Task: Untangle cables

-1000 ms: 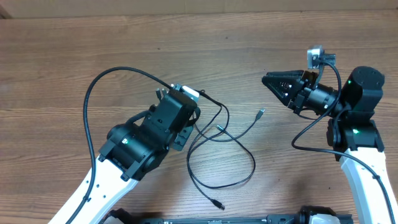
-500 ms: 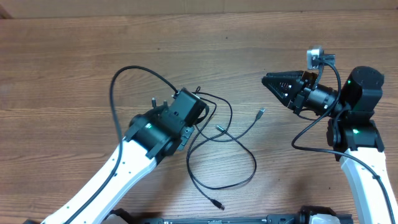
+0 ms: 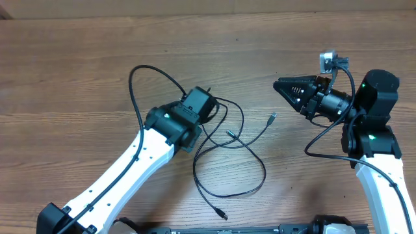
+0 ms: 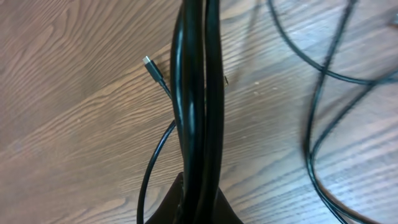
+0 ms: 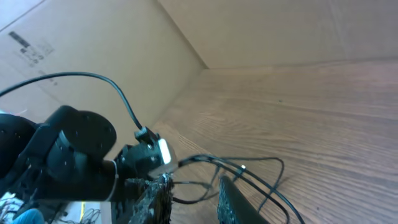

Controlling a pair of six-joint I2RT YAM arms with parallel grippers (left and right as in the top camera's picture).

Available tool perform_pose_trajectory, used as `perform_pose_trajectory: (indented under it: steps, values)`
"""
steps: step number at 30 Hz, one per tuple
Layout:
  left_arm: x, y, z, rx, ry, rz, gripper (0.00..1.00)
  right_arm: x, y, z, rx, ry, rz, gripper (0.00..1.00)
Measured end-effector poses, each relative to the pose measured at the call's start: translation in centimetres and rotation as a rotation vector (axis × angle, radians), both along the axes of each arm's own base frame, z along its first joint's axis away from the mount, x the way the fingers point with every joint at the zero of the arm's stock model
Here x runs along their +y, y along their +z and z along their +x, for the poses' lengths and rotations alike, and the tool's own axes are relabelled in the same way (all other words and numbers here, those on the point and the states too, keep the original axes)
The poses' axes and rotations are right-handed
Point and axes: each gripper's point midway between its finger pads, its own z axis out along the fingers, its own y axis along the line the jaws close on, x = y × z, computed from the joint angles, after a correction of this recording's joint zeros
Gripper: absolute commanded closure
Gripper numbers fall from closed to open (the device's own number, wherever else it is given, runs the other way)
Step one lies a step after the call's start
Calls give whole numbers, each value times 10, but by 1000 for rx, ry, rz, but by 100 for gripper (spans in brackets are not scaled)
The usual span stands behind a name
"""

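Note:
The strands still run into the crossed loops, so the left gripper should pull them to the left in the overhead view, over bare table (image 3: 160, 96), and open there.
The cables (image 3: 229, 138) are thin black cords lying in crossed loops at the table's middle. Their plugs lie at the right (image 3: 273, 118), in the middle (image 3: 230, 133) and at the bottom (image 3: 223, 213). My left gripper (image 3: 211, 106) sits at the tangle's upper left edge, mostly hidden under its wrist. In the left wrist view it (image 4: 199, 200) is shut on a few cable strands (image 4: 198, 93) that run straight up from the jaws, past a loose plug (image 4: 148, 62). My right gripper (image 3: 281, 85) hovers to the right, pointing left, open and empty (image 5: 196, 202).
The left arm's own thicker wire (image 3: 140, 84) arches over the table to the upper left. A cardboard wall (image 5: 124, 37) stands along the back edge. The right arm's base (image 3: 374, 140) is at the right side.
My left arm has come down and its gripper has dropped almost straight down. The cables' upper strands went with it and the bottom plug slid a little left. The right arm is unmoved.

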Motion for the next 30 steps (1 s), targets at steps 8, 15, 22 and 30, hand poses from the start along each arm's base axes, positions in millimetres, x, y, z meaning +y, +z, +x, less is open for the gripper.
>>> perform_pose_trajectory:
  steps: [8, 15, 22, 30]
  values:
    - [44, -2, 8, 3, 239, -20, 78, -3, -4, 3, -2, -26, -20, 77]
    - [78, -3, 9, 3, 440, -53, 0, -4, -4, 5, -3, -34, -24, 76]
    - [79, -5, 9, 8, 476, -77, 0, -4, -13, 7, 33, -35, -23, 68]
    - [70, -5, 16, -16, 530, -160, 0, -9, -27, 10, 103, -86, -41, 49]
